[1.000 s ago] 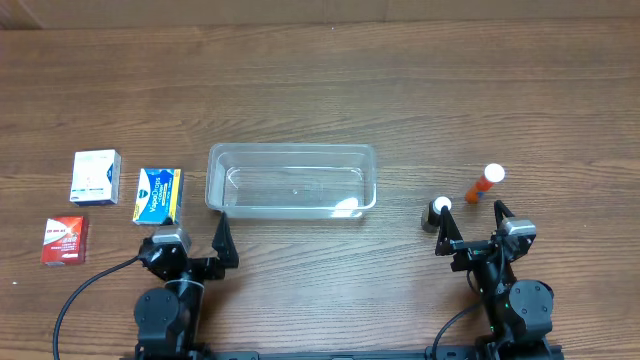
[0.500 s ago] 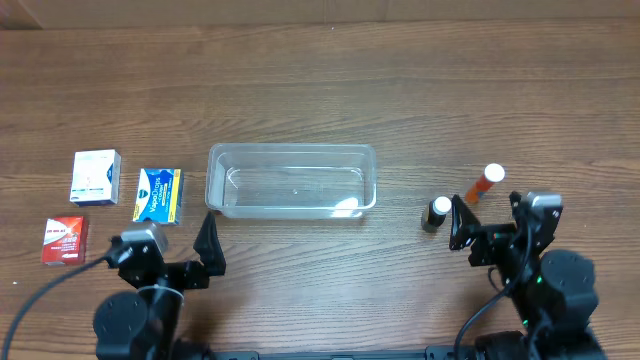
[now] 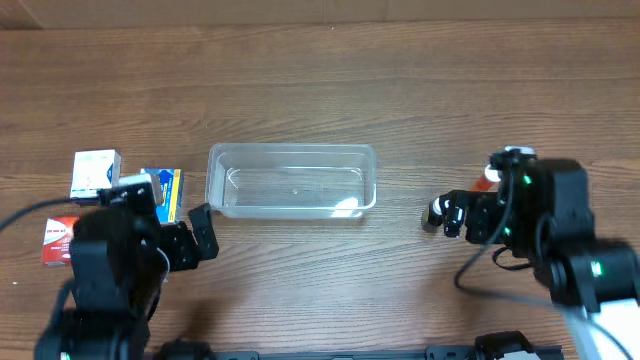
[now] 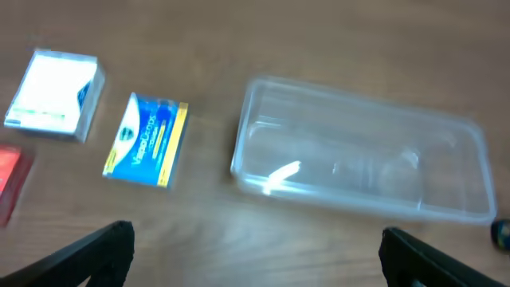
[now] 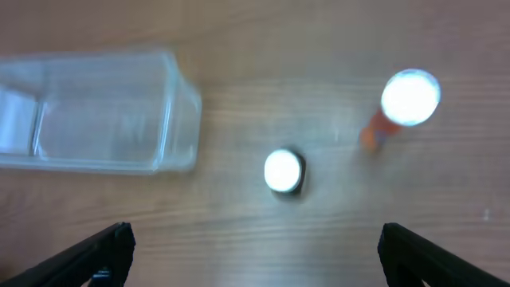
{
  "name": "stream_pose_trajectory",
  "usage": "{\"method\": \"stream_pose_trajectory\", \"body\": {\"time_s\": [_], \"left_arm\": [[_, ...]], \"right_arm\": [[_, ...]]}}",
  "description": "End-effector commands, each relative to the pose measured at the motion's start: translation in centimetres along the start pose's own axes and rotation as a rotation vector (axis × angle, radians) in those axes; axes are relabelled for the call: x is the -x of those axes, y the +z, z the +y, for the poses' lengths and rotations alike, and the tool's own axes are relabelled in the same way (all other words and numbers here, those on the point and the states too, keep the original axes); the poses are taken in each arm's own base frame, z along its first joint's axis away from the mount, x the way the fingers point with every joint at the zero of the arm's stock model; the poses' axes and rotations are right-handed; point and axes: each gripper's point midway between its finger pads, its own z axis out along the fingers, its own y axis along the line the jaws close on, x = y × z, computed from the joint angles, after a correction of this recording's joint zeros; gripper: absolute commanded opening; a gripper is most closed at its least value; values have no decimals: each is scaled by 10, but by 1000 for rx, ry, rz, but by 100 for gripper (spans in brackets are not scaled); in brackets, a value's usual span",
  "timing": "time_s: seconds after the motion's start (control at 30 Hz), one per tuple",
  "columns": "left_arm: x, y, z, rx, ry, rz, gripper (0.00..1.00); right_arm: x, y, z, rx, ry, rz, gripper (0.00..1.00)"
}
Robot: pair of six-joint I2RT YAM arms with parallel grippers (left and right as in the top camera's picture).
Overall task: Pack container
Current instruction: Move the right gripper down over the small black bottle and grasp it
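Observation:
My right gripper will next go down over the small bottle's white cap [image 3: 436, 207] [image 5: 283, 171] and close its fingers around it, because the bottle is standing upright with that cap facing up.
The container [image 3: 290, 149] is a clear, shallow plastic tub at the table's middle, with nothing in it. It also shows in the left wrist view [image 4: 362, 94] and the right wrist view [image 5: 96, 60]. My left gripper [image 3: 198, 236] is open and empty, in front of the tub's left end; its fingers [image 4: 255, 239] frame bare wood. My right gripper [image 3: 455, 216] is open and empty, right by a small dark bottle with a white cap [image 3: 437, 207], which lies ahead of the fingers [image 5: 255, 237] in the right wrist view [image 5: 283, 171].
A white box [image 4: 54, 94], a blue and yellow box [image 4: 147, 139] and a red box [image 4: 9, 179] lie left of the tub. An orange tube with a white cap [image 5: 402, 102] stands right of the small bottle. In the overhead view my arms partly cover these.
Both arms have lifted and reached forward. Nothing on the table has moved or been grasped.

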Motion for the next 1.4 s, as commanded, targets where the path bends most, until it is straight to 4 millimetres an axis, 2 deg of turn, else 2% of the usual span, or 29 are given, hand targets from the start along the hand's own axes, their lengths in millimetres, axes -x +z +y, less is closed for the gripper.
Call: {"method": "stream_pose_trajectory", "body": {"time_s": [0.0,0.17,0.43,0.6,0.9,1.13,1.37], "left_arm": [[2,1,0,21,-17,105,100],[-12,16,4,53,-20,240,100],[-16,31,5,68,-22,301,100],[-17,34,5,71,-22,316,100],[-18,36,5,74,-23,327,100],[-18,37,5,74,-23,328,100],[-18,37,5,74,-23,328,100]], "right_arm": [[-3,7,11,46,23,134,100],[-11,33,13,61,53,267,100],[-5,56,3,1,118,298,100],[-3,71,-12,-84,157,315,100],[-8,103,-19,-113,168,398,100],[0,111,-26,-147,157,365,100],[-2,114,-27,-153,157,377,100]]}}
